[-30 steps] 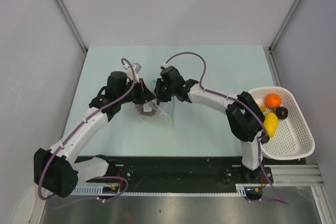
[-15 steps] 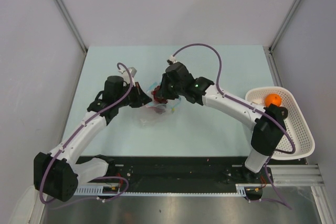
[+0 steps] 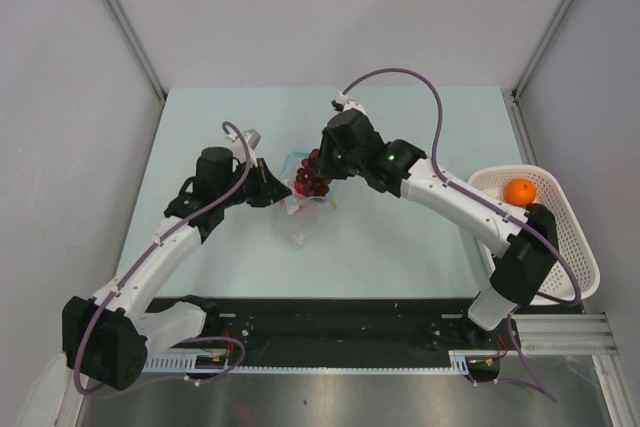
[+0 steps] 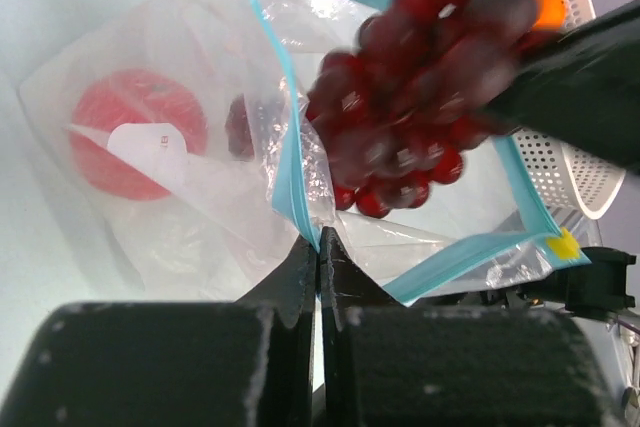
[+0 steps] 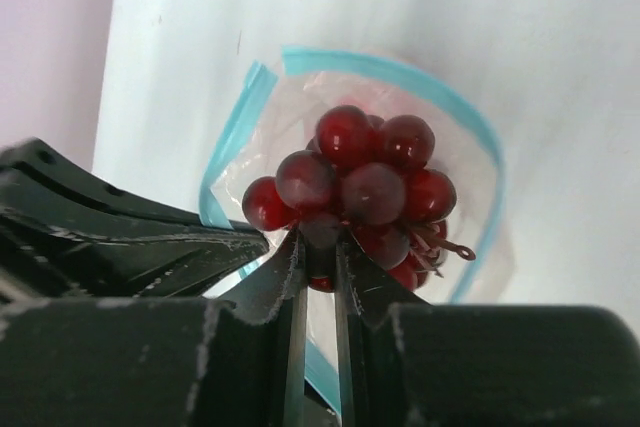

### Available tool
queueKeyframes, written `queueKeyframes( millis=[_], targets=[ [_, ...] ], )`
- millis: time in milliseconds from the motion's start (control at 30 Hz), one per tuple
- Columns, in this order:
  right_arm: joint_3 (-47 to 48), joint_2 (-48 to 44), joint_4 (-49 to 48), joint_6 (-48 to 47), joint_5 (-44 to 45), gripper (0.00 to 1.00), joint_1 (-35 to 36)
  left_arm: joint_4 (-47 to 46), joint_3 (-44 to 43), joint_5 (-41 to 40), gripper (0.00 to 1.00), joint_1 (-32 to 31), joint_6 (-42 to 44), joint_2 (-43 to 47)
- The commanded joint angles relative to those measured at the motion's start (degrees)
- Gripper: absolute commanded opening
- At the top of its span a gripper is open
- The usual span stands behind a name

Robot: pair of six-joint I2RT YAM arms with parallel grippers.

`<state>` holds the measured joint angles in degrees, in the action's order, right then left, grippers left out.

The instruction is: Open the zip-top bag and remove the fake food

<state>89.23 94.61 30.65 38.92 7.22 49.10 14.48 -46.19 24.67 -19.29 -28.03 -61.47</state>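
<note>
My right gripper carries the grapes to the right in the top view, down into the white basket (image 3: 572, 242), and releases them next, since the orange ball lies there.
The clear zip-top bag (image 3: 303, 215) with a teal-blue zip strip lies mid-table with its mouth open; it also shows in the left wrist view (image 4: 200, 197) and the right wrist view (image 5: 470, 147). My left gripper (image 4: 320, 239) is shut on the bag's zip edge (image 4: 290, 162). My right gripper (image 5: 320, 247) is shut on a bunch of dark red toy grapes (image 5: 365, 187) and holds it just above the open mouth; the bunch also shows from above (image 3: 312, 176). A red ball (image 4: 135, 132) and a dark piece (image 4: 238, 127) remain inside the bag.
A white perforated basket (image 3: 570, 247) stands at the right table edge with an orange ball (image 3: 519, 191) in it. My right arm stretches across from the basket side to the bag. Grey walls close in the table.
My right gripper has lifted the grape bunch out of the bag mouth, up and away from me. The left gripper kept its hold on the zip edge and the bag stretched open.
</note>
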Motion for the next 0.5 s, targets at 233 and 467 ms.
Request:
queueKeyframes(
  millis=[233,467],
  targets=[
    [3.5,-10.1,-3.1,1.0,1.0,0.03,-7.2,-3.5,1.2,4.5,0.00,0.4,-1.8,-0.2],
    [3.1,-20.9,5.3,-0.2,1.5,0.03,-19.6,-2.3,1.8,2.9,0.00,0.5,-0.8,0.6]
  ],
)
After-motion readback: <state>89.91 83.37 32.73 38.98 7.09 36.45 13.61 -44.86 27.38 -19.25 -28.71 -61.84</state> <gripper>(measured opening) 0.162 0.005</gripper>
